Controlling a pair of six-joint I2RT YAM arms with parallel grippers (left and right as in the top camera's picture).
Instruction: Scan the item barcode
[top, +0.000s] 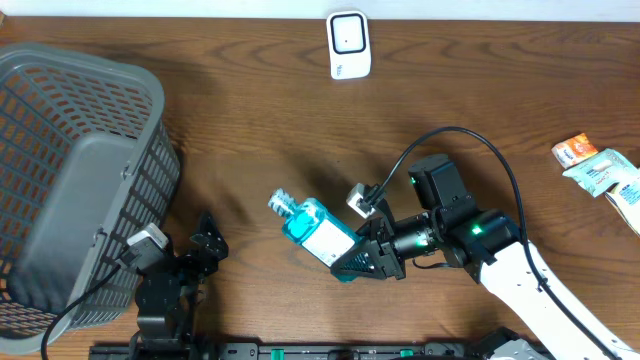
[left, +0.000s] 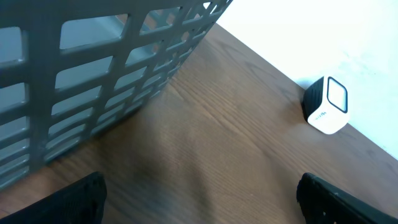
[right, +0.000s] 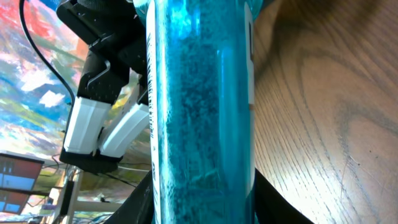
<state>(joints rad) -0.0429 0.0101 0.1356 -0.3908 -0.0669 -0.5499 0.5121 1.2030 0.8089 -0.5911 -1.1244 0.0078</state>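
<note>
I will turn the bottle's cap outward with my right gripper and carry the white label to the scanner before I release the bottle, because the white scanner (top: 349, 45) stands far outward.
The item is a teal bottle (top: 312, 228) with a white label and a clear cap, lying tilted with its cap toward the upper left. My right gripper (top: 362, 258) is shut on its lower end. In the right wrist view the bottle (right: 199, 112) fills the middle, and the dark jaws press on both sides of it. A barcode shows at the label's left edge. The white scanner (top: 349, 45) stands at the table's far edge, well away from the bottle, and also shows in the left wrist view as the scanner (left: 326, 106). My left gripper (top: 208, 243) rests open at the front left, its fingers (left: 81, 202) wide apart over bare wood.
A large grey basket (top: 70, 180) fills the left side, close to my left arm; its slatted wall (left: 93, 62) looms in the left wrist view. Several snack packets (top: 600, 170) lie at the right edge.
</note>
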